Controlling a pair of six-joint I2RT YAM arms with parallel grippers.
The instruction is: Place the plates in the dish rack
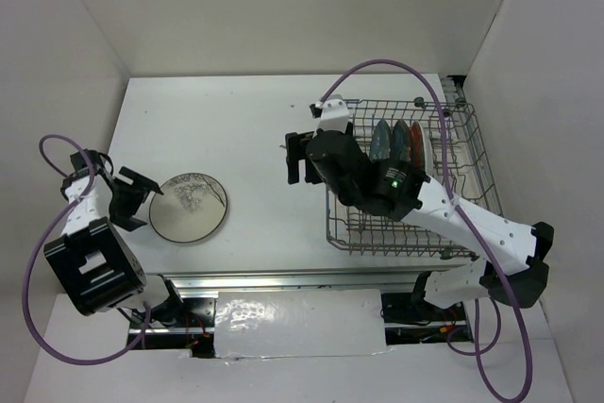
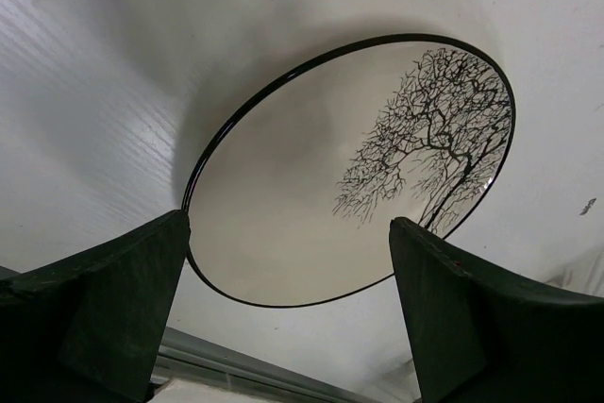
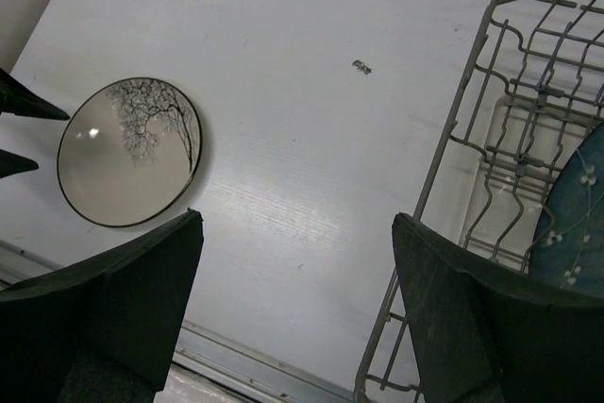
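Note:
I will lower my left gripper to its right in the top view and close across the plate's rim, since the cream plate's near rim [image 1: 158,232] [image 2: 209,284] lies below it that way.
The cream plate with the dark branch drawing [image 1: 189,206] lies flat on the white table at the left; it also shows in the left wrist view [image 2: 349,172] and the right wrist view [image 3: 127,150]. My left gripper [image 1: 138,197] is open and empty just left of it. The grey wire dish rack [image 1: 462,153] stands at the right with two teal-blue plates [image 1: 382,142] and the red patterned plate [image 1: 416,142] upright in its tines. My right gripper [image 1: 300,158] is open and empty above the table, just left of the rack [image 3: 491,92].
White walls enclose the table on three sides. A metal rail [image 1: 283,280] runs along the near table edge. Purple cables loop from both arms. Open table lies between the cream plate and the rack.

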